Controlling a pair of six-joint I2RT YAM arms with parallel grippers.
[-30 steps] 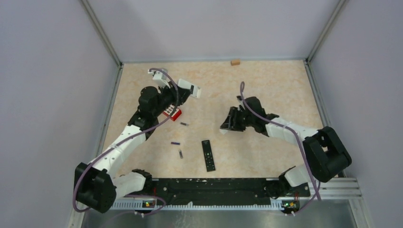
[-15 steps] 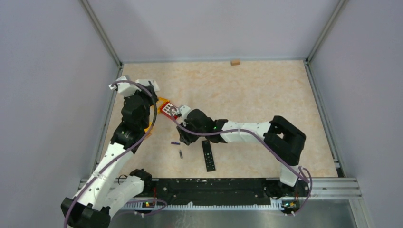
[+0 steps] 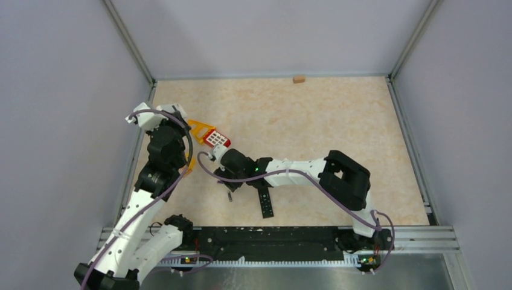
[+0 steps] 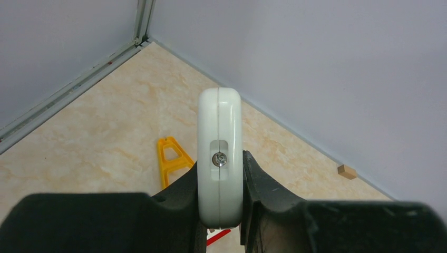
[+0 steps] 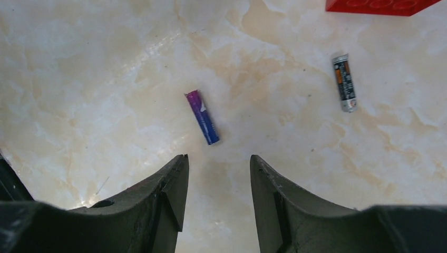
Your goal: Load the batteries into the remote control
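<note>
The third battery lies nearer the base than my fingers. My right gripper will next move back and down, open, onto the third battery's middle (image 3: 230,196) and close.
The black remote control (image 3: 264,199) lies flat near the table's front middle. In the right wrist view a purple-blue battery (image 5: 202,117) lies just ahead of my right gripper (image 5: 217,158), which is open and empty low over the table. A grey-black battery (image 5: 345,83) lies farther off to the right. From above, my right gripper (image 3: 225,177) covers those two, and a third battery (image 3: 230,196) lies just in front of it. My left gripper (image 4: 220,168) is raised at the far left (image 3: 175,113), shut on a white rounded casing (image 4: 220,132) with a screw.
A red block with white buttons (image 3: 216,139) and a yellow A-shaped piece (image 3: 199,128) lie between the two arms. A small wooden block (image 3: 298,78) sits at the back wall. Grey walls and metal rails bound the table on three sides.
My right arm swung left across the table and came down over the batteries, its jaws widening slightly. My left arm pulled back to the left edge, still gripping the white casing.
</note>
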